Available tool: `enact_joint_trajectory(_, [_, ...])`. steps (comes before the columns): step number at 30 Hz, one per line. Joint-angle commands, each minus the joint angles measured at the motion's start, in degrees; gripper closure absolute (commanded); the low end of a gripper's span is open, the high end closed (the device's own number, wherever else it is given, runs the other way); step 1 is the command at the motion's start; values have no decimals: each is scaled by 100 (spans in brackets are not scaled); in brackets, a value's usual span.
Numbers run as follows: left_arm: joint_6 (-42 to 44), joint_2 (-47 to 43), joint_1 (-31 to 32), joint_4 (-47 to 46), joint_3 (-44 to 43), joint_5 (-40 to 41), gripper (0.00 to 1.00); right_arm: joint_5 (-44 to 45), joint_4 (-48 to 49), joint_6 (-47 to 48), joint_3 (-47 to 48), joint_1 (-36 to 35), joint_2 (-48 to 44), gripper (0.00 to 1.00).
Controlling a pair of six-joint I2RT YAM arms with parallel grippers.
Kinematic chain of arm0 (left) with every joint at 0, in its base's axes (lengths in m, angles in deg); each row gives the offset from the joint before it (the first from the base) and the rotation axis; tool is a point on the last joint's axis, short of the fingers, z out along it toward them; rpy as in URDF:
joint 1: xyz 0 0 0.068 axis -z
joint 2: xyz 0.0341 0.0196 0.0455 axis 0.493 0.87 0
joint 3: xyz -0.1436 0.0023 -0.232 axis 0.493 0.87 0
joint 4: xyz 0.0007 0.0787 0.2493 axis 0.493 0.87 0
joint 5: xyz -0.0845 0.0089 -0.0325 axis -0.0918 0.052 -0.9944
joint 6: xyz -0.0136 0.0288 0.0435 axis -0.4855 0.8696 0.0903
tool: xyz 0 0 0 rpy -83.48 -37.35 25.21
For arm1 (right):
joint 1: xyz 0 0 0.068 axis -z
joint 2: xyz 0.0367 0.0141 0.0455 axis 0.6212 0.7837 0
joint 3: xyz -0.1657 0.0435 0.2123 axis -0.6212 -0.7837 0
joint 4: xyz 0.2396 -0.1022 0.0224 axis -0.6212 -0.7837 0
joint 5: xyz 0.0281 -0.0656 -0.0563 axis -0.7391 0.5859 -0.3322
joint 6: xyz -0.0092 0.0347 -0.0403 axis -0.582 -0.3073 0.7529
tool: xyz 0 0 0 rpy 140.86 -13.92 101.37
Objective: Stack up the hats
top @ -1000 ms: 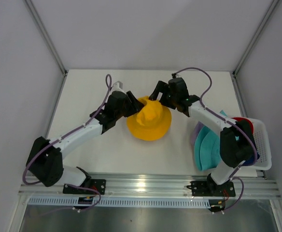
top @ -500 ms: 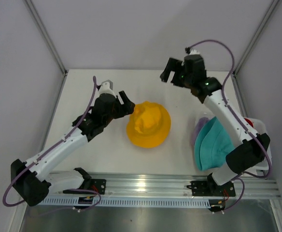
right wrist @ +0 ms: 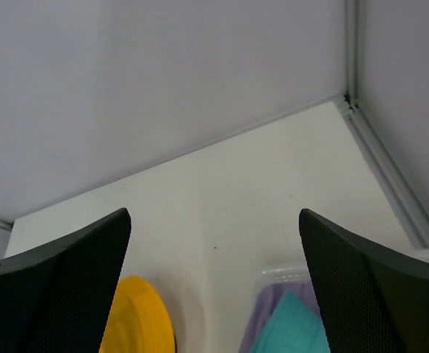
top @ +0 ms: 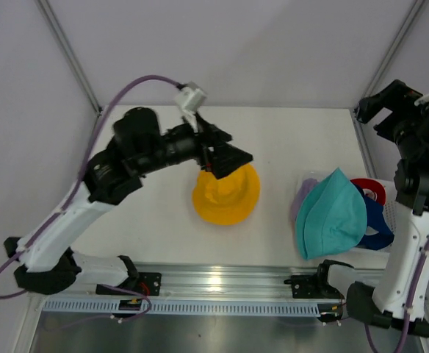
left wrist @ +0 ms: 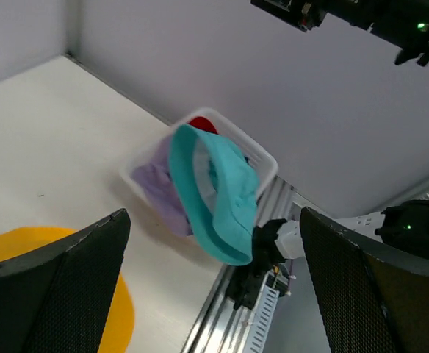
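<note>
Next, my left gripper moves toward the right in the top view and down onto the teal hat's raised brim (top: 323, 195) (left wrist: 215, 187), since that hat lies uppermost on the pile.
A yellow hat (top: 226, 195) lies crown up on the white table, near the middle. My left gripper (top: 231, 152) is open and empty, raised high above the hat's far left edge. My right gripper (top: 380, 104) is open and empty, raised high at the far right. A teal hat (top: 333, 215) lies on top of a pile at the right, with a lavender hat (top: 300, 200), a red hat (top: 369, 189) and a navy blue hat (top: 377, 229). The left wrist view shows the teal hat (left wrist: 216, 193) and a bit of the yellow hat (left wrist: 20, 244). The right wrist view shows the yellow hat (right wrist: 138, 318) and the teal hat (right wrist: 297, 328).
The pile sits in a white mesh basket (left wrist: 267, 159) at the table's right edge, partly seen in the top view (top: 392, 212). Grey walls close in the back and both sides. A metal rail (top: 214, 283) with the arm bases runs along the near edge.
Both grippers have let go of the yellow hat and risen away from it. The left arm lifted toward the camera, the right arm swung up to the far right. The hat stays on the table.
</note>
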Motion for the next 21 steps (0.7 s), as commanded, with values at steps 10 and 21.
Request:
enact_joint_trajectory(10, [575,3785,1083,-569,-2125,-1050,0,1305,-971,-318,-1403,216,-1181,1])
enact_joint_trajectory(21, [38,4788,1593,-938,-2294,-594,4,1989,-856,-116,-1140,-548,-1146,0])
